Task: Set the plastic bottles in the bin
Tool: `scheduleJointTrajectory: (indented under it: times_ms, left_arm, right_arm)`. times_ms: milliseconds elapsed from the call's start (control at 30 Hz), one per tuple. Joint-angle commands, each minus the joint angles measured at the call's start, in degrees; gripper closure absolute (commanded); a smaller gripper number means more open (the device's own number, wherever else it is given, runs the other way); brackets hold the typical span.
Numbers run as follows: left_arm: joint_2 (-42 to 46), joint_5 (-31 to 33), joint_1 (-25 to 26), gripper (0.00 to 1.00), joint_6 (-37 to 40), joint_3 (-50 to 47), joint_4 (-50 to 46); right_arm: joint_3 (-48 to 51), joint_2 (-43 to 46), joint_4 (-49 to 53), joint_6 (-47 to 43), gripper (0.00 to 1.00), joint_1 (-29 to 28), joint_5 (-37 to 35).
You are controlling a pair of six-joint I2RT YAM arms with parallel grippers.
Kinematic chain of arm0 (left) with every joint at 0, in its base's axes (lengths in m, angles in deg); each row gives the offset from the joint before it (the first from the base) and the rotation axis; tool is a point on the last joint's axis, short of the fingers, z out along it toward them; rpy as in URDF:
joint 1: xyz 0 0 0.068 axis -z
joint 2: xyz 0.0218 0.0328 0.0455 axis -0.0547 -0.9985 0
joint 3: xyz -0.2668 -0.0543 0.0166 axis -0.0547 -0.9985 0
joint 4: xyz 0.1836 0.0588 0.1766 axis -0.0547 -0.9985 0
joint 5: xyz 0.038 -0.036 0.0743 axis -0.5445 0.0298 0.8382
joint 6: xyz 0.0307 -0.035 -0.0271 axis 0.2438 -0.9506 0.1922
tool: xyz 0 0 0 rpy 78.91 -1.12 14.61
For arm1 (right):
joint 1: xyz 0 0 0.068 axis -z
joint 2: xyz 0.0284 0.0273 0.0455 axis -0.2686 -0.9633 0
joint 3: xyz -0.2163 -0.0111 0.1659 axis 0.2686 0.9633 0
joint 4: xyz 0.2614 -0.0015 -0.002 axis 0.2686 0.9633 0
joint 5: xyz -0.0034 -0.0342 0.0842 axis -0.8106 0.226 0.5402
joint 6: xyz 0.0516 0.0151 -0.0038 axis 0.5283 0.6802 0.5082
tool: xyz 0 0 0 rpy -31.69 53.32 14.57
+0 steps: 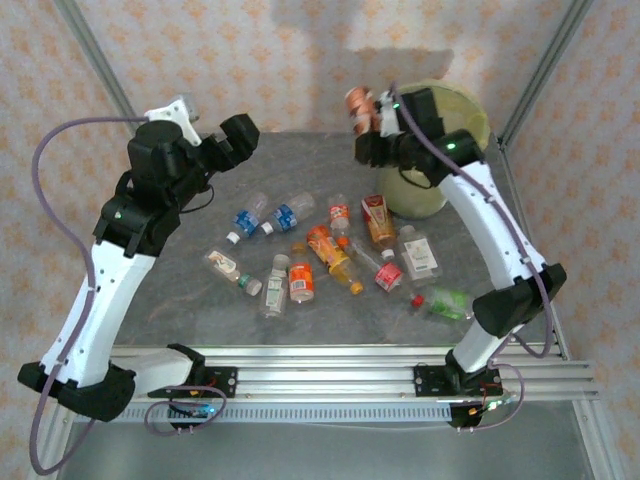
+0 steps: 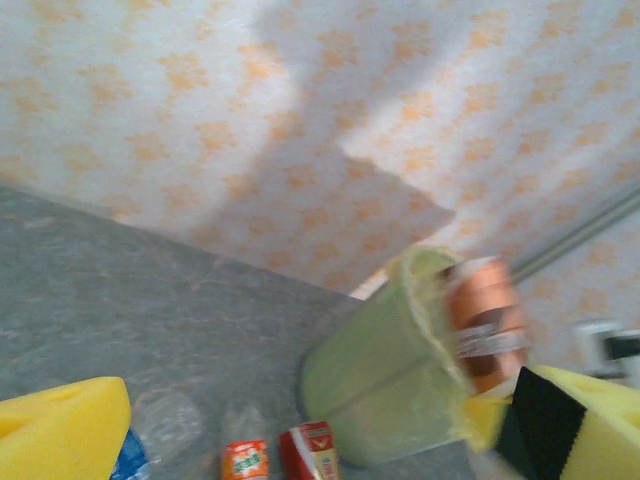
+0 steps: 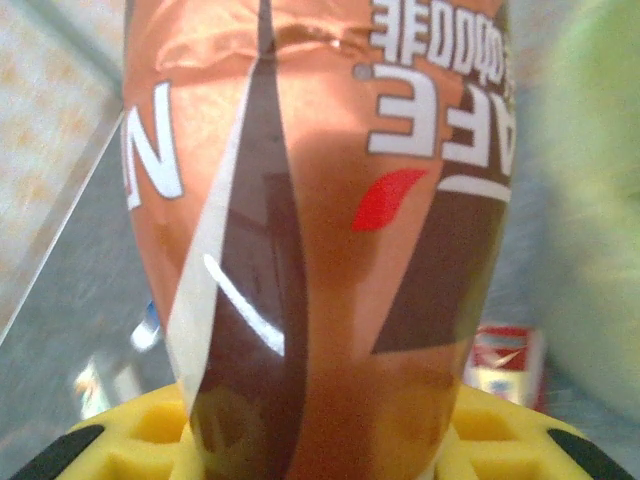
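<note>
The coffee bottle still hangs beside the pale green bin. My right gripper swings past the bin's rim over the bin's opening next and releases the bottle.
My right gripper is shut on a brown-and-orange coffee bottle, held in the air just left of the pale green bin at the back right. In the right wrist view the bottle stands between the yellow fingers, with the bin blurred to its right. My left gripper hangs open above the back left of the table with nothing in it. Its own view looks across at the bin and the held bottle. Several plastic bottles lie in the table's middle.
Two blue-labelled bottles lie nearest the left arm. A red-labelled one lies against the bin's foot, and a green one lies near the right arm's base. Metal frame posts stand at the back corners.
</note>
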Motion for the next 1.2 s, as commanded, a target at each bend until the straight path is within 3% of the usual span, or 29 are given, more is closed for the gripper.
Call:
scheduleJointTrajectory:
  times_ms: [0, 300, 467, 800, 1067, 1167]
  left_arm:
    - [-0.34, 7.74, 0.39, 0.0, 1.34, -4.58, -0.9]
    - [2.31, 13.81, 0.39, 0.0, 0.6, -13.11, -1.11]
    - [2.74, 15.47, 0.38, 0.0, 0.73, -14.74, -2.74]
    - [2.93, 18.91, 0.38, 0.0, 0.03, -17.9, -3.93]
    - [1.79, 22.13, 0.43, 0.0, -1.29, -20.18, -8.56]
    - [2.0, 22.56, 0.38, 0.0, -1.89, -21.31, -9.26]
  right_arm:
    - [-8.29, -2.12, 5.02, 0.33, 0.99, 3.61, -8.27]
    - [-29.29, -17.1, 12.4, -2.7, 0.99, 7.68, -16.69]
    - [-38.79, -26.13, 16.66, -2.59, 0.98, 9.67, -17.09]
    - [-37.07, -32.39, 18.44, -1.57, 0.98, 14.14, -10.71]
    - [-34.52, -35.62, 19.55, -2.39, 0.9, 15.0, -12.17]
    - [-33.4, -36.15, 19.47, -2.55, 0.82, 15.54, -12.38]
